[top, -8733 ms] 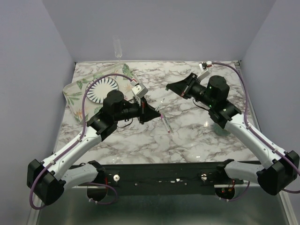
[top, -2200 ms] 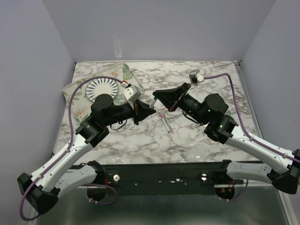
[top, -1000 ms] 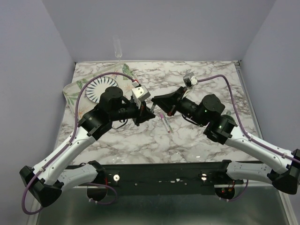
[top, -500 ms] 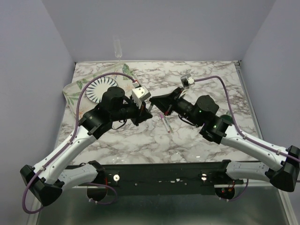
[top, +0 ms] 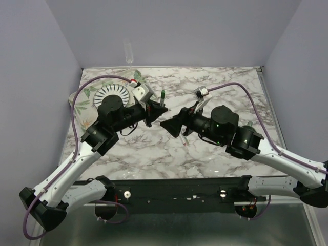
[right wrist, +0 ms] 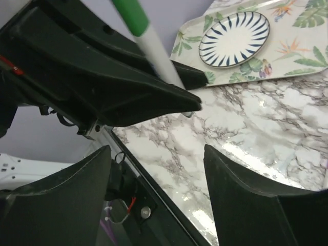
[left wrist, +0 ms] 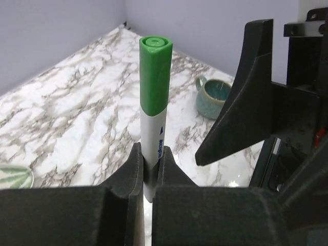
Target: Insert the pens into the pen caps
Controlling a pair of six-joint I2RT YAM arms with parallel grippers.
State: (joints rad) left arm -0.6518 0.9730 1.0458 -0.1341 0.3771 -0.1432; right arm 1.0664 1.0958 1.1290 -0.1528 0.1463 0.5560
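Note:
My left gripper needs to lower and tip downward next, laying the already capped pen flat and letting go of its body, since bare marble (top: 168, 140) beside the lying pen is below.
My left gripper (left wrist: 149, 171) is shut on the lower white barrel of a pen (left wrist: 152, 136), which stands upright. A green pen cap (left wrist: 154, 72) sits on its top end. In the top view this capped pen (top: 162, 97) sticks up from the left gripper (top: 155, 108) above the table's middle. My right gripper (top: 171, 127) hangs just below and to the right of it, open, with nothing between its fingers (right wrist: 251, 205). A second pen (top: 184, 141) lies on the marble under the right gripper, mostly hidden. A sliver of its pink cap shows.
A floral tray (top: 82, 100) with a blue-striped plate (top: 110, 95) lies at the back left. A teal mug (left wrist: 214, 97) stands on the right side behind the right arm. Walls close the table on three sides.
The right gripper, shut and meeting the left one a moment ago, has opened and drawn back. The green cap now sits on the pen, and the left gripper has lifted it away.

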